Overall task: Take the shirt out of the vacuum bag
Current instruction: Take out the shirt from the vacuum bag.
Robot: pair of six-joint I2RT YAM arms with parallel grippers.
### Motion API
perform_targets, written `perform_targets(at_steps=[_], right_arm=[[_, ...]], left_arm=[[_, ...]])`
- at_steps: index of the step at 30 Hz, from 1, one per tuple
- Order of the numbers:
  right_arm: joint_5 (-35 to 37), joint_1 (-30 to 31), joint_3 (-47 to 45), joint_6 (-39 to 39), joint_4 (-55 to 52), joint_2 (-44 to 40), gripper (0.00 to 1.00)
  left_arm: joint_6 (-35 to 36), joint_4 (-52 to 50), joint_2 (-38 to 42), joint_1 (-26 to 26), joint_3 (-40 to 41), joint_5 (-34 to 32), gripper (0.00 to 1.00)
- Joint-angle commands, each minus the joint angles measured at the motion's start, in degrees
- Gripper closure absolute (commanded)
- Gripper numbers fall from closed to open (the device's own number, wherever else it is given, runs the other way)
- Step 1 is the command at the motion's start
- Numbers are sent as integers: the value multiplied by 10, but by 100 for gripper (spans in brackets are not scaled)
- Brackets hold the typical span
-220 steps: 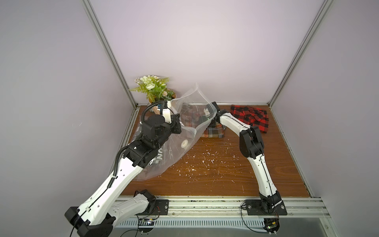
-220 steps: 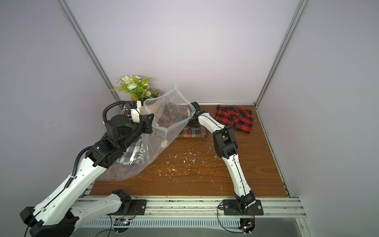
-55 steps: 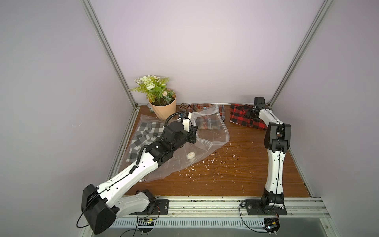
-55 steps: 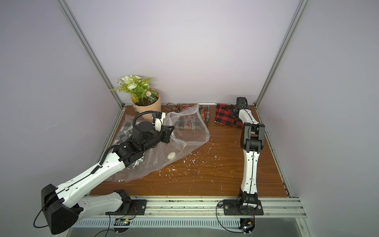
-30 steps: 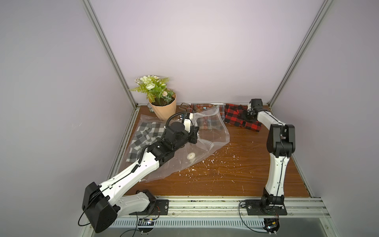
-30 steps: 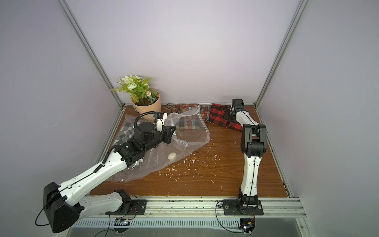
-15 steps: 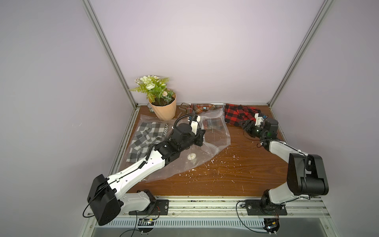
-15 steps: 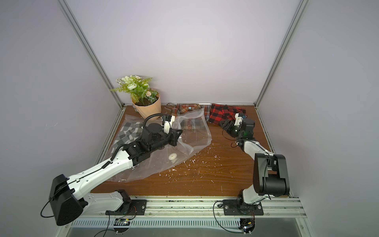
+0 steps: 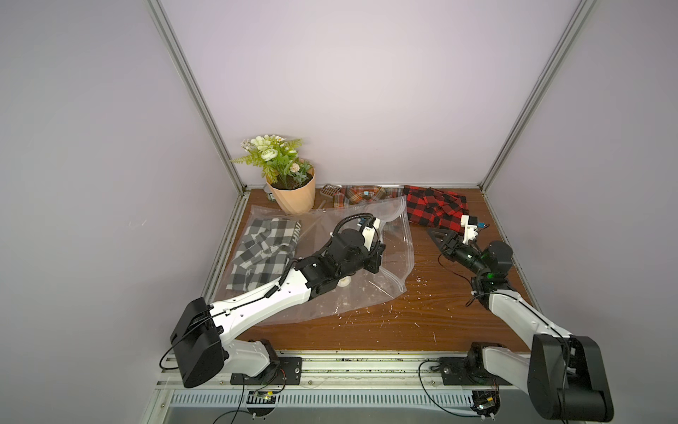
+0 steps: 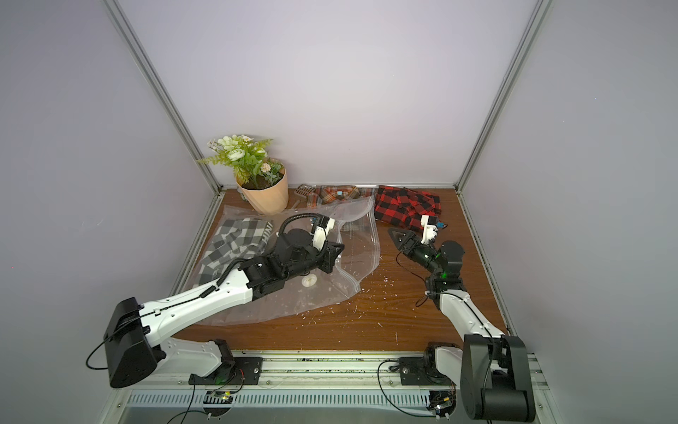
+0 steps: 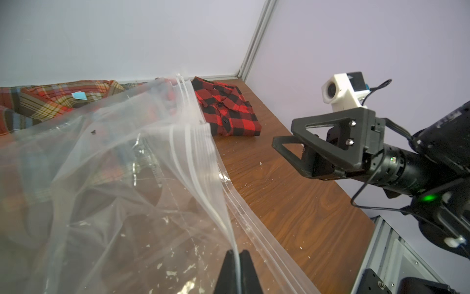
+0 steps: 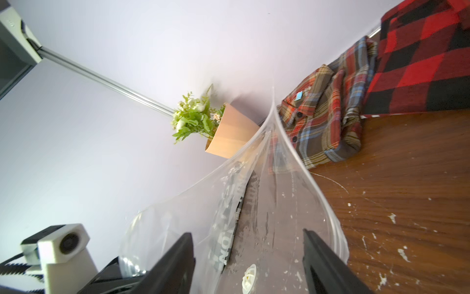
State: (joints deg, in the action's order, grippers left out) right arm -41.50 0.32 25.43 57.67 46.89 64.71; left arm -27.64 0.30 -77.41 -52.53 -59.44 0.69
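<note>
My left gripper draws the bag's raised upper sheet over the bare wood toward my open right gripper next. It releases the sheet there, since the bag's gaping opening faces that gripper.
The clear vacuum bag (image 9: 330, 235) lies crumpled on the left half of the wooden table (image 9: 422, 315), its round white valve (image 9: 344, 292) facing up. A grey-and-white checked shirt (image 9: 264, 249) shows through the plastic at the bag's left end. My left gripper (image 11: 237, 254) is shut on the upper sheet of the bag beside the zip strip (image 11: 193, 157) and holds it raised, so the mouth gapes. My right gripper (image 9: 438, 238) is open and empty just right of that mouth, pointing into it (image 12: 248, 254).
A red-and-black plaid shirt (image 9: 436, 211) lies at the back right, and a brown plaid shirt (image 9: 357, 194) lies along the back wall. A potted plant (image 9: 290, 183) stands in the back left corner. White flecks are scattered over the wood (image 9: 367, 312).
My right gripper has let go of the red plaid shirt, opened, and drawn back from the back wall to the bag's mouth. My left arm has shifted slightly right, still holding the bag.
</note>
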Motion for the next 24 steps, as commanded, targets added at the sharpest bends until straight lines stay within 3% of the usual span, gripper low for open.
perform_targets(at_steps=[1, 10, 18, 24], right_arm=[[-27, 26, -12, 10, 16, -13, 30], [-26, 107, -23, 2, 53, 44, 35], [-45, 155, -47, -33, 43, 77, 31], [-49, 193, -86, -20, 143, 161, 28]], left_arm=[[-5, 28, -5, -22, -30, -18, 100], [5, 14, -67, -93, -106, -35, 100], [0, 18, -111, -141, -167, -15, 100], [-10, 24, -125, -156, -187, -2, 100]])
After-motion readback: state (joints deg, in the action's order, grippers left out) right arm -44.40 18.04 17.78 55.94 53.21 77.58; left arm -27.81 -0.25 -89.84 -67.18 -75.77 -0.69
